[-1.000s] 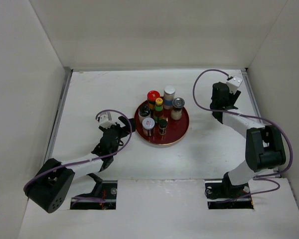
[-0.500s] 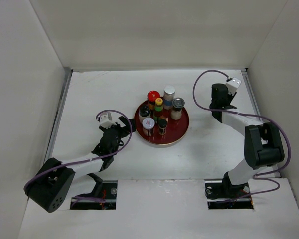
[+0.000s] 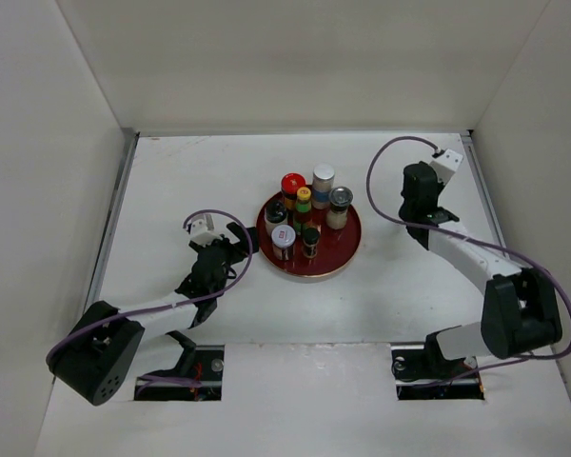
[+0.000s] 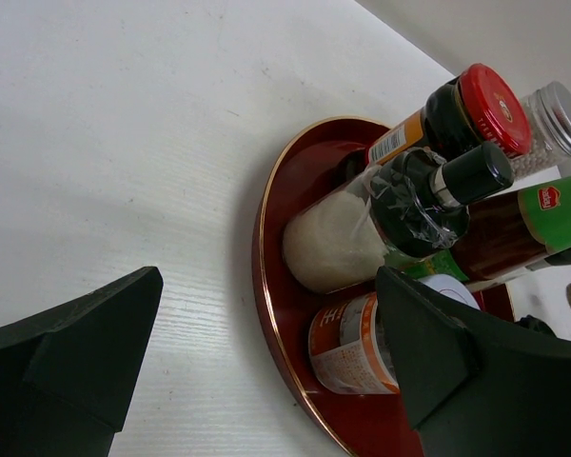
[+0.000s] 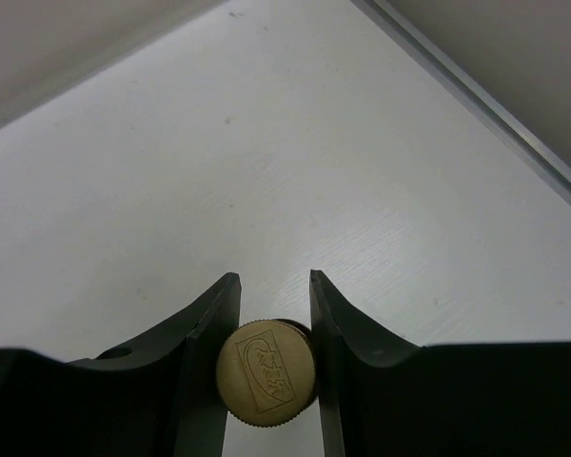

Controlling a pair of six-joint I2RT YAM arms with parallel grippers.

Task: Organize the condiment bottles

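My right gripper should move the bottle with the tan cap to the left in the top view, to the tray's empty spot beside the silver cap, and let go of it there.
Several condiment bottles stand bunched on the red round tray (image 3: 346, 255): a red cap (image 3: 293, 183), a white cap with a blue band (image 3: 324, 176), a silver cap (image 3: 340, 197), a yellow-green cap (image 3: 305, 194) and black caps (image 3: 310, 235). My right gripper (image 5: 274, 286) points down at the back right of the table, both fingers pressed on the tan cap (image 5: 265, 375) of one more bottle. From above, that bottle is hidden under the right gripper (image 3: 421, 192). My left gripper (image 3: 242, 240) stands open at the tray's left rim (image 4: 263, 286), nothing between its fingers.
White walls box in the table on three sides. A metal rail (image 5: 495, 105) runs along the right edge, close to the right gripper. In the left wrist view an orange-labelled jar (image 4: 354, 345) stands just inside the tray rim, beside the right fingertip (image 4: 428, 352).
The right gripper's jaws have narrowed onto the tan cap. The right arm's elbow has swung out to the right and lower. The left arm has not moved.
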